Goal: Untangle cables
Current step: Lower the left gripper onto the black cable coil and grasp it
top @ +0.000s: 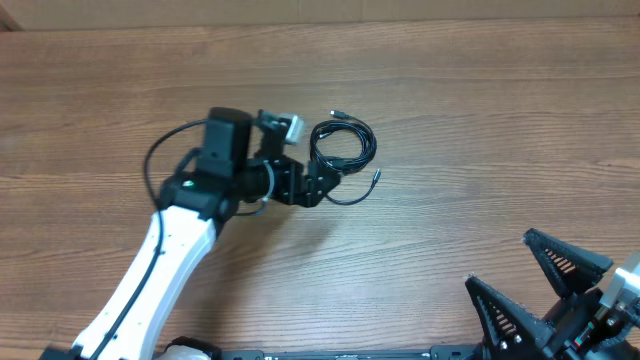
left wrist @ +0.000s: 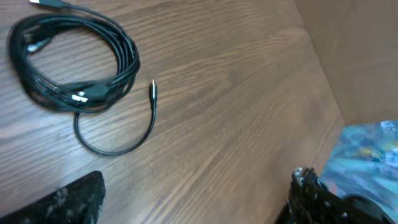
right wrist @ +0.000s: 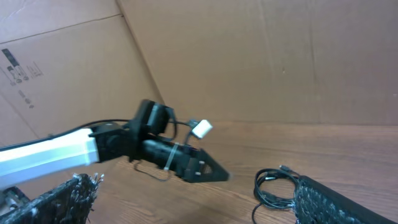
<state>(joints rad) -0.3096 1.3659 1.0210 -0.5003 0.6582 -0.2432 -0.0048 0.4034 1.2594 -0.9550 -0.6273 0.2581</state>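
Note:
The coil's tight bundle of arm-side strands lies outward of and below my left gripper, which moves outward next and lowers its open fingers around it.
The cables lie as one thin black coil near the middle of the wooden table. A loose tail curls out to a metal-tipped plug. My left gripper hovers just left of the coil, open and empty. In the left wrist view the coil is at the upper left and the tail's plug points up. My jaws stand wide apart over bare wood below them. My right gripper is open and empty at the front right, far from the cables. Its wrist view shows the coil partly behind its right finger.
Brown cardboard walls stand behind the table. The white left arm runs in from the front left, with its own thicker black cable looping beside it. A blurred blue patch shows at the right edge of the left wrist view.

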